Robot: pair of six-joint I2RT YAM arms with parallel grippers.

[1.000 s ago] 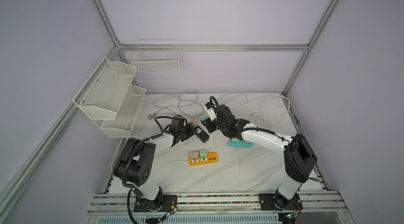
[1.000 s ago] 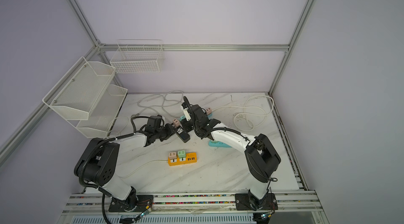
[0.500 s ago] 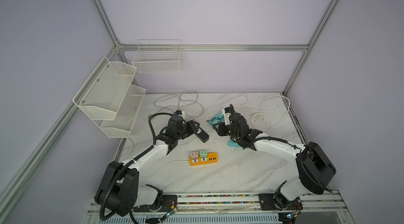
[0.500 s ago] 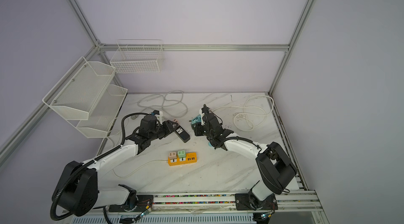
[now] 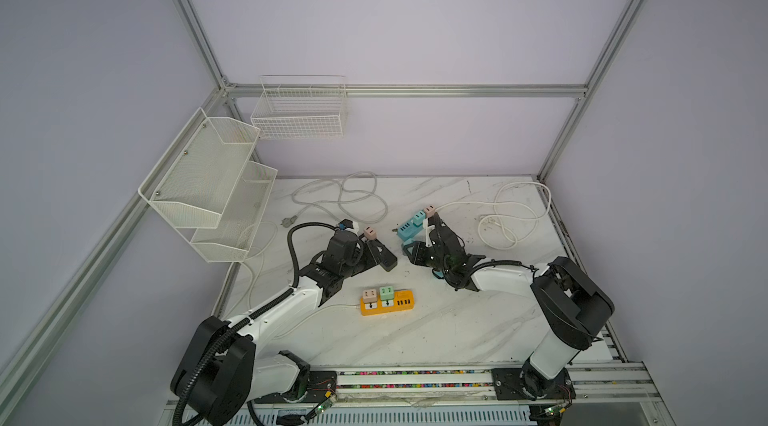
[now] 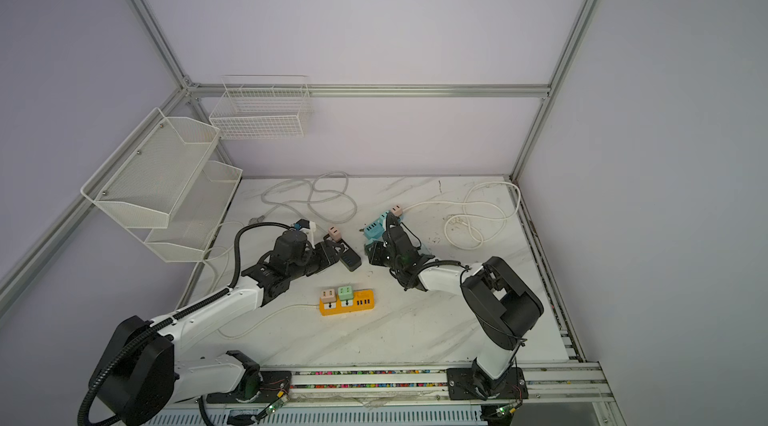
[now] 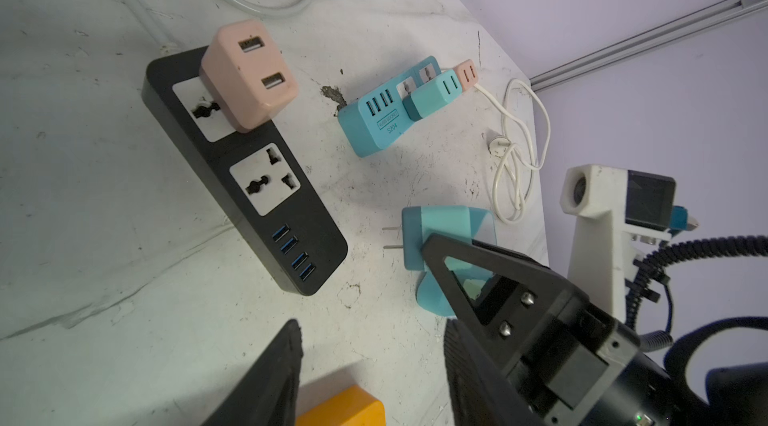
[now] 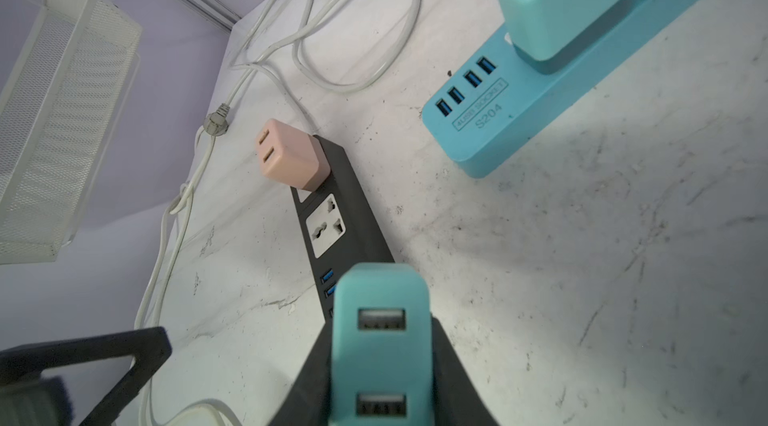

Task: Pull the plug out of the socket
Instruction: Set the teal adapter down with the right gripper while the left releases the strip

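The teal plug (image 8: 381,340) has bare pins, so my right gripper will lower it onto the open marble below, beside the black power strip, and let it go.
The black power strip (image 7: 245,170) lies on the marble table in both top views (image 5: 385,260) (image 6: 350,260). A pink plug (image 7: 249,74) sits in its far socket; the near socket (image 7: 264,179) is empty. My right gripper (image 8: 382,361) is shut on a teal plug (image 8: 381,340), held above the table just right of the strip (image 5: 406,242), its two prongs (image 7: 391,237) bare. My left gripper (image 7: 372,361) is open and holds nothing. It hovers at the strip's USB end without touching it (image 5: 376,255).
A blue power strip (image 5: 409,225) with teal and pink plugs lies behind my right gripper. An orange strip (image 5: 386,301) with two plugs sits at the front middle. White cables (image 5: 340,199) (image 5: 511,216) coil at the back. Mesh shelves (image 5: 208,182) hang on the left wall.
My left gripper has let go of the black strip, opened and drawn back. My right gripper has carried the teal plug down and to the right.
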